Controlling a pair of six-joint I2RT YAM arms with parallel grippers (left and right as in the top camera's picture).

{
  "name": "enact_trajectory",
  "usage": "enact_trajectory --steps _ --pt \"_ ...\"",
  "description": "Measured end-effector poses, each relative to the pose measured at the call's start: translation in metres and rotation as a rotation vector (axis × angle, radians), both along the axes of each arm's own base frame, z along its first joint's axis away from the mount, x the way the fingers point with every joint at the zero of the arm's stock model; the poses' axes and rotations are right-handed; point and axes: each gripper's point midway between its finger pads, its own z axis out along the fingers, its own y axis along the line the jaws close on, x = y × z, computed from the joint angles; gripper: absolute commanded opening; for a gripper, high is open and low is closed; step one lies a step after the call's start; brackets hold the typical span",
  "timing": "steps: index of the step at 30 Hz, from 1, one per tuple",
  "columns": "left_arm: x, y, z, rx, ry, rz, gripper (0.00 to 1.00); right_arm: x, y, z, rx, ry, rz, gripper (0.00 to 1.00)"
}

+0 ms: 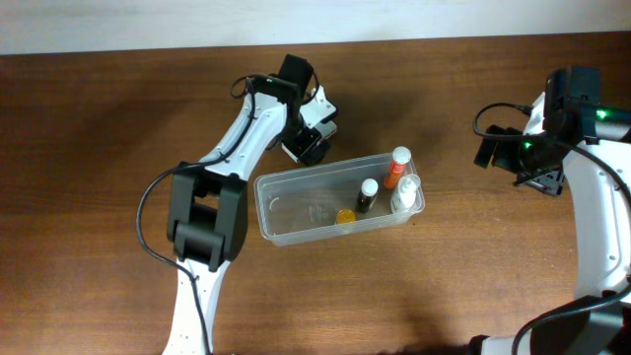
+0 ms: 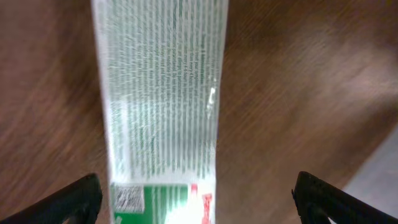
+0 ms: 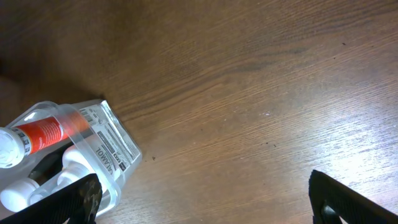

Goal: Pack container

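Observation:
The white box is already between my open fingers, so my left gripper will next stay low and close across the box's width near the green print.
The clear plastic container (image 1: 296, 212) lies at the table's middle. It holds an orange bottle with a white cap (image 1: 397, 170), a dark bottle (image 1: 367, 195), a white bottle (image 1: 404, 195) and a small yellow item (image 1: 345, 216). My left gripper (image 1: 308, 140) is just behind the container's back left corner. It is open, its fingers (image 2: 199, 202) on either side of a long white box with green print (image 2: 161, 93) lying on the wood, with gaps on both sides. My right gripper (image 1: 520, 158) is open and empty over bare wood (image 3: 202, 199), right of the container (image 3: 106, 143).
The dark wooden table (image 1: 118, 118) stretches all around. A pale wall edge runs along the back (image 1: 148, 25). The left arm's links (image 1: 207, 212) reach over the table left of the container. The right arm (image 1: 601, 227) stands at the right edge.

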Motion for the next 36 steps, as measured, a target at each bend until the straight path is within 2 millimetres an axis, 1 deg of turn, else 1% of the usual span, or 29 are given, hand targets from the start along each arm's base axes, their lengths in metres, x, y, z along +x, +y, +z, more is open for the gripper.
enact_trajectory --steps 3,4,6,7,8,12,15,18,22,24,26,28,31,33,36 --pt "0.0 0.0 -0.007 0.002 0.007 0.0 0.99 0.0 0.0 0.0 0.0 0.0 0.0 0.99" --pt "0.001 0.0 -0.007 0.002 0.004 0.0 0.97 0.0 0.0 0.0 0.0 0.0 0.001 0.98" --pt "0.002 -0.001 -0.007 -0.001 -0.001 0.0 0.89 0.0 0.0 0.0 0.0 0.0 0.0 0.98" --pt "0.003 -0.001 -0.007 -0.001 -0.002 0.0 0.81 0.0 0.0 0.0 0.0 0.0 0.0 0.99" --pt "0.002 -0.001 -0.007 -0.001 -0.001 0.0 0.77 0.0 0.0 0.0 0.0 0.0 0.0 0.99" --pt "0.003 0.001 -0.007 0.012 -0.007 -0.003 0.61 0.0 0.0 0.0 0.0 0.0 0.0 0.99" --pt "0.006 0.006 -0.008 0.043 -0.021 0.001 0.51 0.0 0.0 0.0 0.0 0.0 0.0 0.99" --pt "0.007 0.01 -0.009 0.067 -0.03 0.005 0.42 0.0 0.0 0.0 0.0 0.0 0.0 0.98" --pt "0.012 0.013 -0.003 0.087 -0.049 0.01 0.38 0.0 0.0 0.0 0.0 0.0 0.0 0.99" --pt "0.017 0.012 0.007 0.087 -0.067 0.014 0.37 0.0 0.0 0.0 0.0 0.0 0.0 0.98" --pt "0.023 0.011 0.022 0.084 -0.092 0.017 0.37 0.0 0.0 0.0 0.0 0.0 0.0 0.98" --pt "0.028 0.01 0.042 0.078 -0.113 0.02 0.37 0.0 0.0 0.0 0.0 0.0 0.0 0.99" --pt "0.028 0.01 0.072 0.072 -0.127 0.024 0.37 0.0 0.0 0.0 0.0 0.0 0.0 0.99" --pt "0.021 0.012 0.095 0.069 -0.126 0.036 0.37 0.0 0.0 0.0 0.0 0.0 0.0 0.99" --pt "0.001 0.021 0.131 0.071 -0.111 0.049 0.37 0.0 0.0 0.0 0.0 0.001 0.0 0.98"
